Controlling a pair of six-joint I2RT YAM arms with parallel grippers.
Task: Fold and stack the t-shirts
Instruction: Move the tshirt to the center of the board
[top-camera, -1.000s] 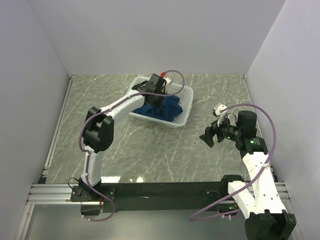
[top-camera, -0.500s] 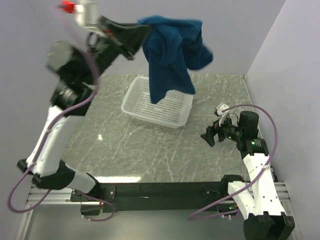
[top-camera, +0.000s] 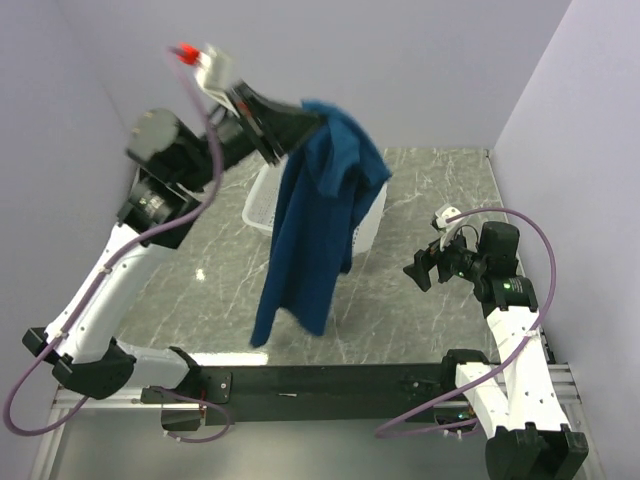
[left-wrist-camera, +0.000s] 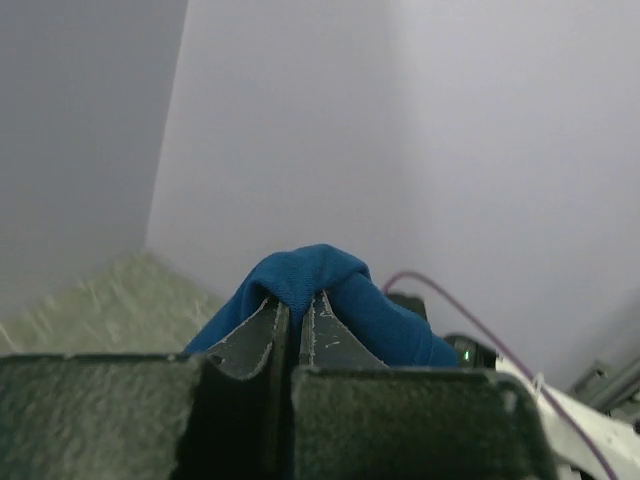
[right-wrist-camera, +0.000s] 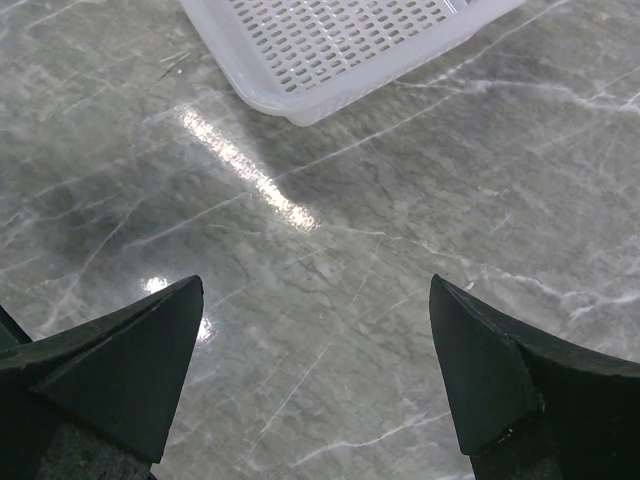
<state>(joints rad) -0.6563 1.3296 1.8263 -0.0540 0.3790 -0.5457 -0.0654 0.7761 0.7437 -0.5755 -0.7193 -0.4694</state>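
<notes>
The left gripper will next go down, tilt its fingers downward and let go of the bunched fold over the bare marble before the basket, because that spot is below the gripper.
A dark blue t-shirt (top-camera: 312, 225) hangs in the air from my left gripper (top-camera: 318, 122), which is raised high above the table and shut on a bunched fold of it. In the left wrist view the blue cloth (left-wrist-camera: 310, 275) bulges over the closed fingertips. The shirt's lower end dangles down toward the table's near middle. No print shows on it. My right gripper (top-camera: 418, 272) hovers low at the right side of the table, open with nothing between its fingers (right-wrist-camera: 130, 365), apart from the shirt.
A white mesh basket (top-camera: 372, 215) stands at the back middle of the marble table, mostly hidden behind the hanging shirt; its near corner (right-wrist-camera: 330, 50) shows in the right wrist view. Grey walls close in the left, back and right sides.
The left arm lifted the shirt out of the basket and swung it up high; the shirt now hangs nearer to the front. The right arm has stayed put.
</notes>
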